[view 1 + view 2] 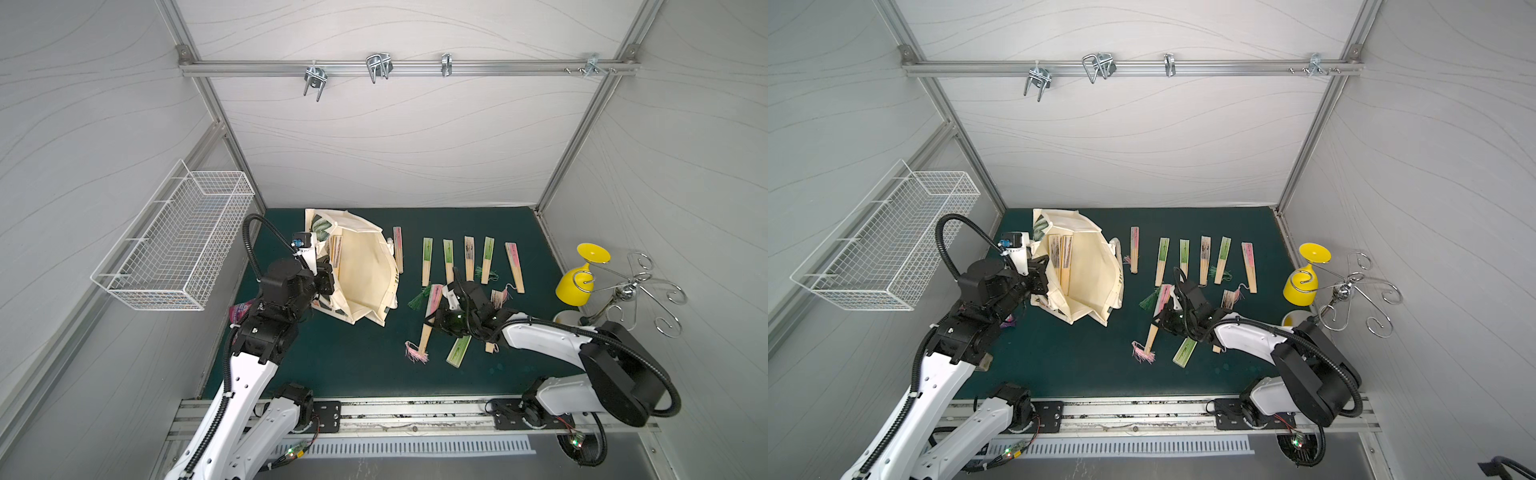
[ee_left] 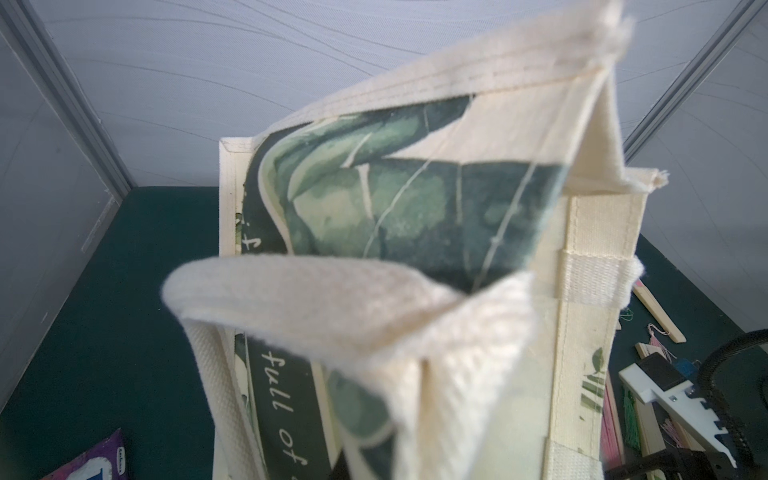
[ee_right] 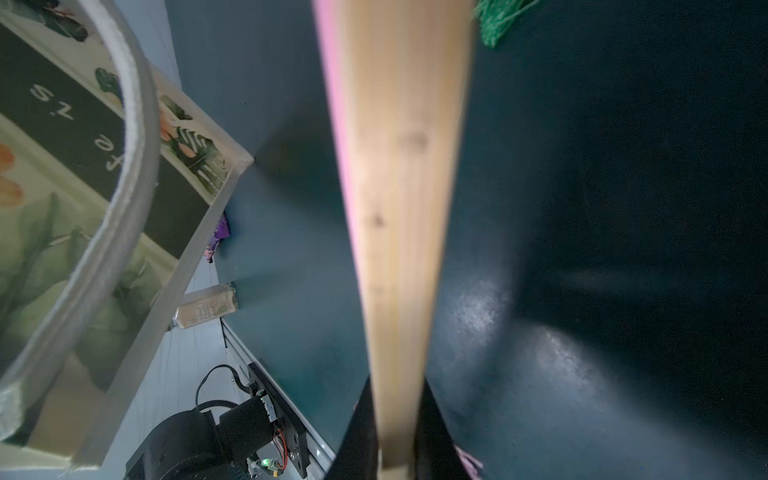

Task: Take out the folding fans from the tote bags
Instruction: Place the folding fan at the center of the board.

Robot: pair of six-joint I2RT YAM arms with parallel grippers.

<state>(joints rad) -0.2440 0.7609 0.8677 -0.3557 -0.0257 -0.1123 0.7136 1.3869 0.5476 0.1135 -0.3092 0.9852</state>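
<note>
The mat [image 1: 432, 338] beside the green fan is bare, so I will lower my right gripper toward the open part of the mat next and let go of the pink folding fan there.
The cream tote bag [image 1: 365, 274] stands upright on the green mat with its mouth open. Two folding fans [image 1: 1061, 259] show inside it. My left gripper [image 1: 322, 282] is at the bag's near rim and shut on the fabric; the bag's handle [image 2: 299, 291] and green print fill the left wrist view and hide the jaws. My right gripper [image 3: 397, 399] is shut on a pink folding fan [image 1: 432, 305] with a pink tassel [image 1: 415, 353]. Its black fingers [image 3: 357, 436] press the bamboo ribs from both sides. Several more fans [image 1: 469, 257] lie in a row right of the bag.
A green fan [image 1: 459, 351] lies on the mat by my right arm. A white wire basket [image 1: 178, 245] hangs on the left wall. A yellow goblet [image 1: 577, 282] and a metal wire rack [image 1: 631, 291] stand at the right. A snack packet [image 1: 241, 311] lies under my left arm.
</note>
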